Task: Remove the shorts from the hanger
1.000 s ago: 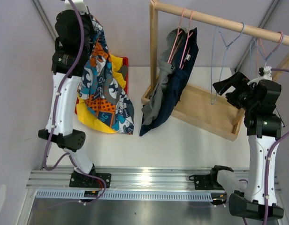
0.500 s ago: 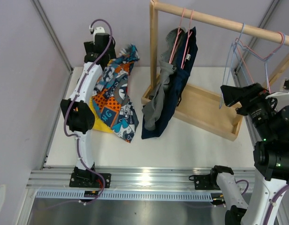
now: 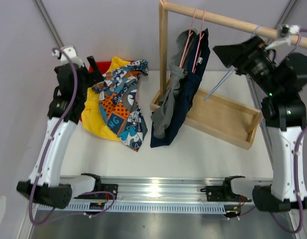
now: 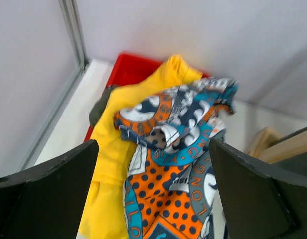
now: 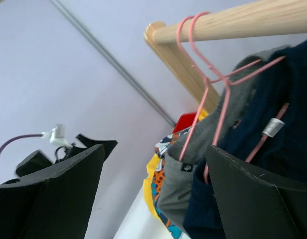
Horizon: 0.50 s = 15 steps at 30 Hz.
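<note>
My right gripper moves down to the left in the top view onto the near arm of the navy shorts' hanger next, since it is the closer pink one.
Navy shorts [image 3: 192, 82] and grey shorts [image 3: 168, 102] hang on pink hangers [image 3: 196, 30] from the wooden rail [image 3: 223, 21]. My right gripper [image 3: 225, 54] is open, up beside the rail to their right and holding nothing. Its wrist view shows the pink hangers [image 5: 213, 84], grey shorts [image 5: 203, 144] and navy shorts [image 5: 285, 114] just beyond the open gripper [image 5: 154, 149]. Cartoon-print shorts [image 3: 121, 99] lie loose over yellow shorts [image 3: 95, 117]. My left gripper [image 3: 93, 69] is open above them. From the left wrist, the print shorts [image 4: 178, 149] lie below the empty gripper [image 4: 153, 149].
A red bin [image 4: 128, 69] sits under the pile, with a dark olive fabric [image 4: 97, 107] at its edge. The rack's wooden base tray [image 3: 226, 119] lies right of centre. A pale wire hanger [image 3: 218, 87] slants below my right gripper. Walls close in on the left.
My left gripper opened and let go of the cartoon-print shorts, which dropped onto the yellow pair; that arm drew back left. My right arm rose and swung left toward the rail.
</note>
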{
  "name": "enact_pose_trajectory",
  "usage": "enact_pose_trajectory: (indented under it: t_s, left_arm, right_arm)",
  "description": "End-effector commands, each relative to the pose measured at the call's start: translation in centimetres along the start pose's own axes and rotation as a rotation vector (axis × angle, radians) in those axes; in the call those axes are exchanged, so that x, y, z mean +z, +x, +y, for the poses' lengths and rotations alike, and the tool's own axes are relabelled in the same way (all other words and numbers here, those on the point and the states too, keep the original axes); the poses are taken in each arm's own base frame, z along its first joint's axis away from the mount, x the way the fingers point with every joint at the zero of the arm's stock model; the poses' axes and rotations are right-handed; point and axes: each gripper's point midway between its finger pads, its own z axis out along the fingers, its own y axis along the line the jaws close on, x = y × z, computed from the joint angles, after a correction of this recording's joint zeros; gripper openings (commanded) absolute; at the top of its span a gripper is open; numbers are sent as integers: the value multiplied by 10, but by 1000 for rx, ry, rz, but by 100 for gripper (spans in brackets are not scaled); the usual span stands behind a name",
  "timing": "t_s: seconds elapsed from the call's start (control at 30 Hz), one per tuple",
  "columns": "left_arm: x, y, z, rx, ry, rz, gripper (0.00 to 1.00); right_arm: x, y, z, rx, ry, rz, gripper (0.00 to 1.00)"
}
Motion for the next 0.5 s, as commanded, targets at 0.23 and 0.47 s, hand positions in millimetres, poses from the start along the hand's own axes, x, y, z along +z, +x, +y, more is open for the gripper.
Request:
enact_pose_trajectory:
  t_s: [0.23, 0.47]
  left_arm:
    - [-12, 67, 7, 31, 72, 49, 99]
    - [-17, 65, 5, 18, 91, 41, 99]
  right_arm:
    - [86, 30, -54, -97, 198, 7, 79]
    - [123, 78, -87, -74, 248, 79, 64]
